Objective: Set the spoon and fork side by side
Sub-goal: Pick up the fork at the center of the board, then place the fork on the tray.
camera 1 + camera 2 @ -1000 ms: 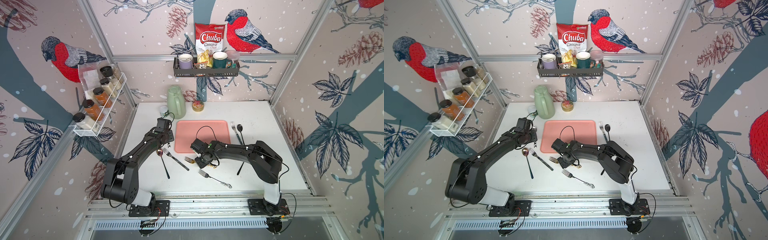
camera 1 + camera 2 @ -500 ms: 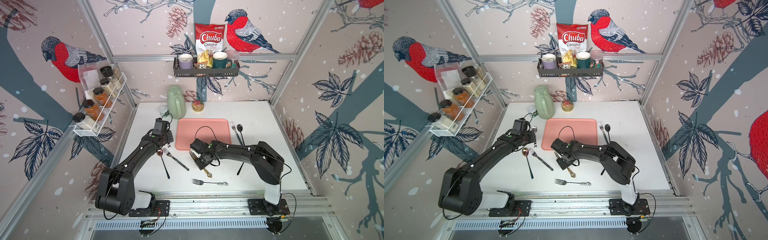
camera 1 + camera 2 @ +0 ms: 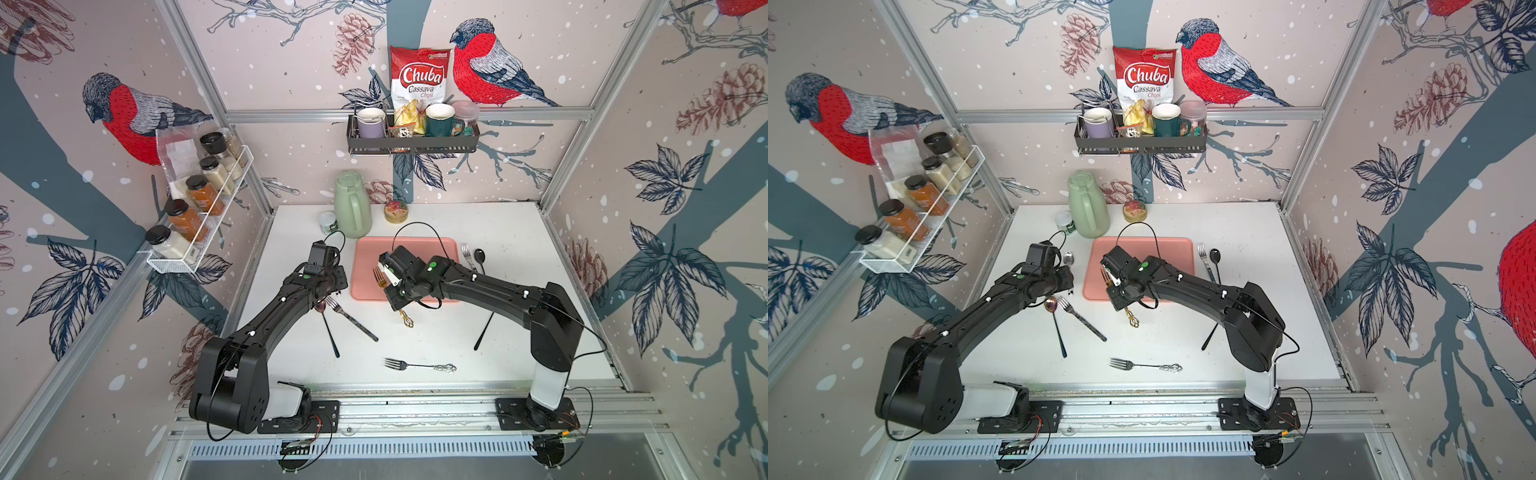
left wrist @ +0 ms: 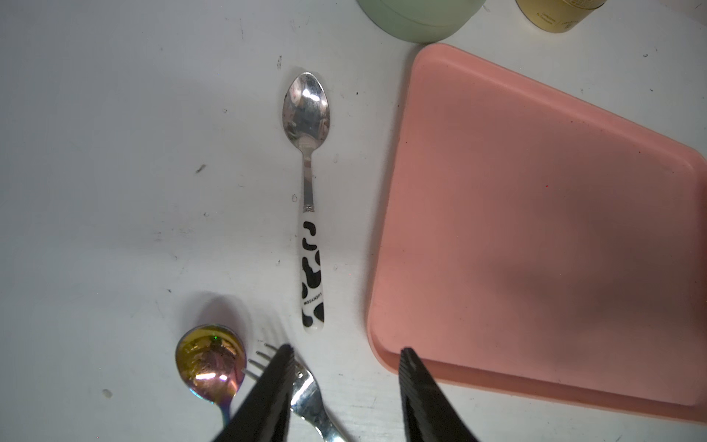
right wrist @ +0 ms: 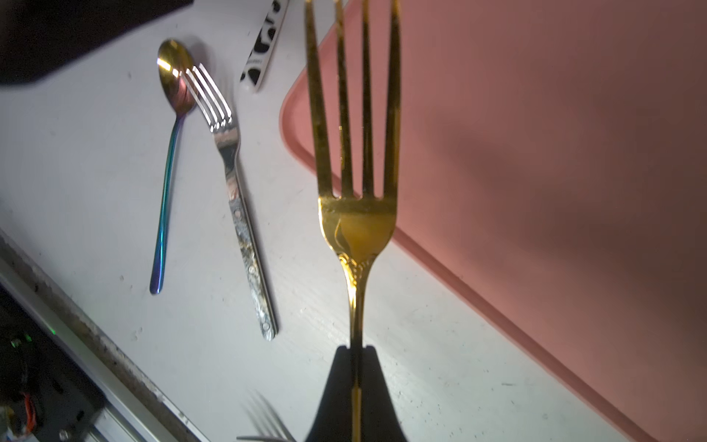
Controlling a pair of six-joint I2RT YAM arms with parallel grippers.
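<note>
I will take my right gripper outward and down to release the fork on the bottom of the tray by the cow-pattern spoon (image 3: 368,266) (image 5: 434,40), since that spot is outward and below it.
My right gripper (image 5: 355,348) is shut on the handle of a gold fork (image 5: 357,225), held off the table with its tines over the pink tray's front edge (image 3: 365,291); both top views show this fork (image 3: 406,319) (image 3: 1131,318). My left gripper (image 4: 346,349) stands open and empty above the table, left of the tray. Just beyond its tips lies a spoon with a cow-pattern handle (image 4: 311,245). An iridescent spoon (image 3: 328,332) and a silver fork (image 3: 353,322) lie close together under the left wrist, their handles spread apart.
An ornate silver fork (image 3: 415,366) lies crosswise near the table's front edge. A fork (image 3: 467,255) and a black spoon (image 3: 480,257) lie right of the tray, partly under the right arm. A green jug (image 3: 352,205), a tin (image 3: 396,211) and a small jar (image 3: 327,222) stand at the back.
My right gripper has shut on the gold fork and lifted it toward the tray. The ornate silver fork was pushed forward and turned crosswise. My left arm has drawn back a little.
</note>
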